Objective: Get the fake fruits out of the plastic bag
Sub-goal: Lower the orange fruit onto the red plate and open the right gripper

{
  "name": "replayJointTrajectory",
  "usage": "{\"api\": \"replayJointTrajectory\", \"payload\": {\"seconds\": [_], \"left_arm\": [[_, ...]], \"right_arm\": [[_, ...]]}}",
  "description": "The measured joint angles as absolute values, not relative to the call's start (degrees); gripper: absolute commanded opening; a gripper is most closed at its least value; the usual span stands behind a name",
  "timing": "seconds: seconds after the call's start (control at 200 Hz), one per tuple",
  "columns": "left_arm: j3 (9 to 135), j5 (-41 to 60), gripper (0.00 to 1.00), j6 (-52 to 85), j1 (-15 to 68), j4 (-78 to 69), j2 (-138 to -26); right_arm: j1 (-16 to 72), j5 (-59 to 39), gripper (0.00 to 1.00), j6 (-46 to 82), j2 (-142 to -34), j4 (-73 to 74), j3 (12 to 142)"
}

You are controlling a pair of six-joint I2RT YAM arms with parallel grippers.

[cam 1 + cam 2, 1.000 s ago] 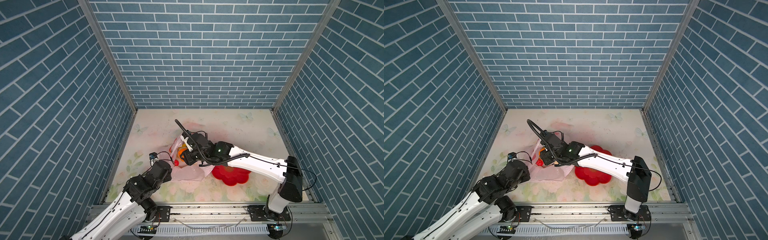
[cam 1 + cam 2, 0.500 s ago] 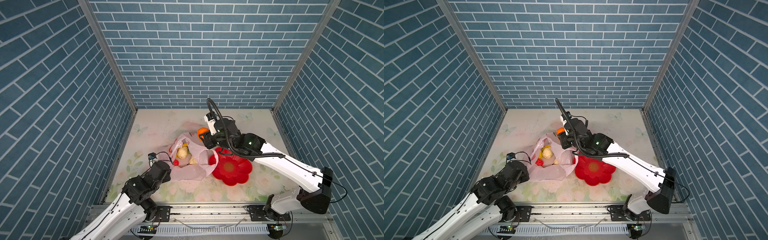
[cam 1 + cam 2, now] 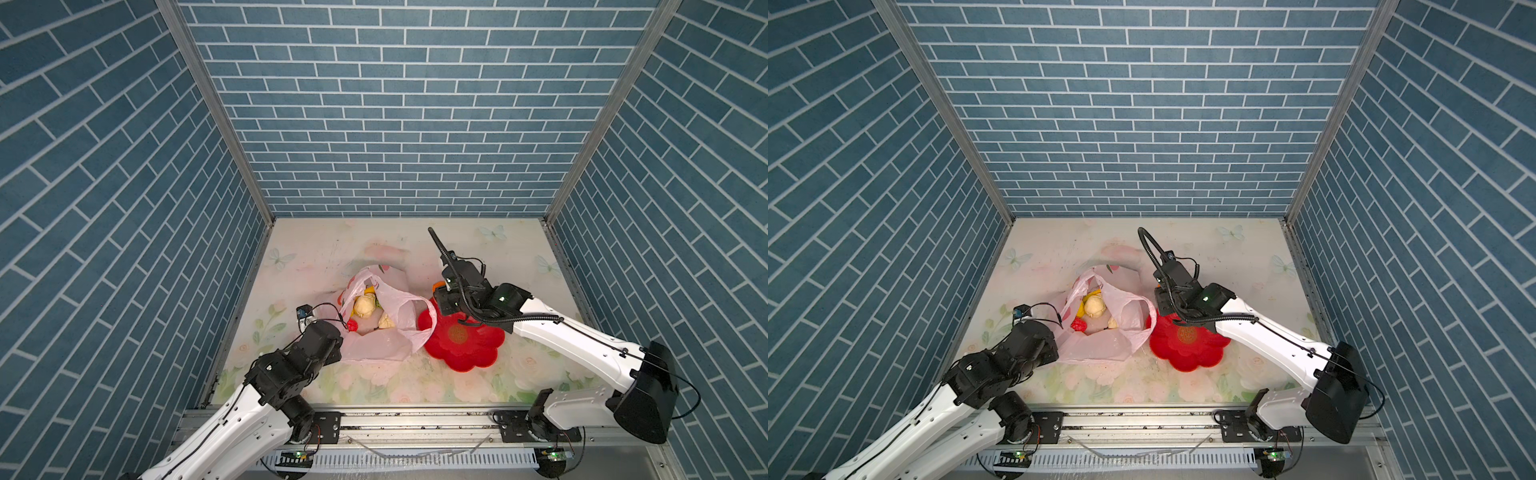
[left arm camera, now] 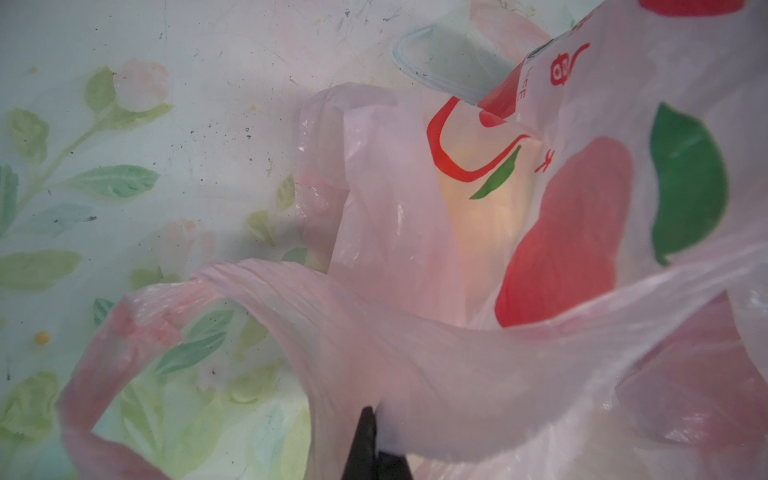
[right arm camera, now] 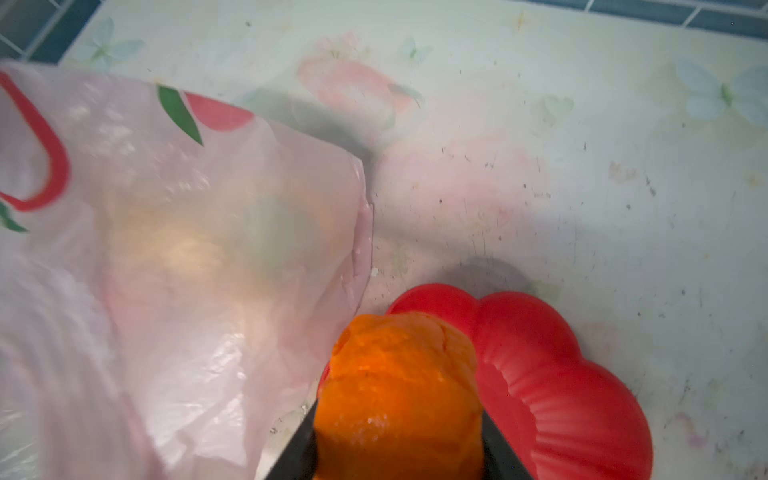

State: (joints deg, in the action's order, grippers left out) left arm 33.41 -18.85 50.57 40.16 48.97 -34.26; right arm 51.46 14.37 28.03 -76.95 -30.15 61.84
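The orange fruit is only above the red dish's rim, so my right gripper should next go down and back to the red dish's empty middle [image 3: 457, 334] and drop it there.
The pale-pink plastic bag [image 3: 376, 347] [image 3: 1100, 347] lies open at the table's middle-left. Inside it show two cream lumpy fruits [image 3: 364, 306] [image 3: 1112, 322], a wrinkled red one [image 3: 352, 325] and a yellow one [image 3: 1080, 308]. My left gripper [image 4: 371, 432] is shut on the bag's thin film [image 4: 457, 365] at its near-left rim. My right gripper [image 5: 399, 440] is shut on the orange fruit [image 5: 399, 386] [image 3: 437, 286], which hangs outside the bag, just right of it, above the far-left rim of the red dish [image 5: 561, 374].
The red flower-shaped dish [image 3: 461, 345] [image 3: 1187, 347] sits right of the bag with nothing in it; the bag's loop handle [image 3: 428, 328] drapes over its left edge. Blue brick walls close in the back and both sides. A metal rail runs along the front.
The right gripper came up out of the bag's mouth with the orange fruit and swung right to the dish's far-left edge. The left gripper kept its hold on the bag.
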Motion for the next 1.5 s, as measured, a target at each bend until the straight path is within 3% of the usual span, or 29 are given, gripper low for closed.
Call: {"api": "replayJointTrajectory", "payload": {"seconds": [0.285, 1.04, 1.5], "left_arm": [[33.5, -18.9, 0.0, 50.2, 40.2, 48.9, -34.5], [33.6, -18.9, 0.0, 50.1, 40.2, 48.8, -34.2], [33.6, -18.9, 0.0, 50.1, 40.2, 48.8, -34.1]], "right_arm": [[51.3, 13.7, 0.2, 34.6, -77.1, -27.8, 51.2], [50.5, 10.7, 0.26, 39.3, -83.4, -19.9, 46.3], [50.3, 10.7, 0.63, 41.4, -83.9, -18.5, 45.0]]}}
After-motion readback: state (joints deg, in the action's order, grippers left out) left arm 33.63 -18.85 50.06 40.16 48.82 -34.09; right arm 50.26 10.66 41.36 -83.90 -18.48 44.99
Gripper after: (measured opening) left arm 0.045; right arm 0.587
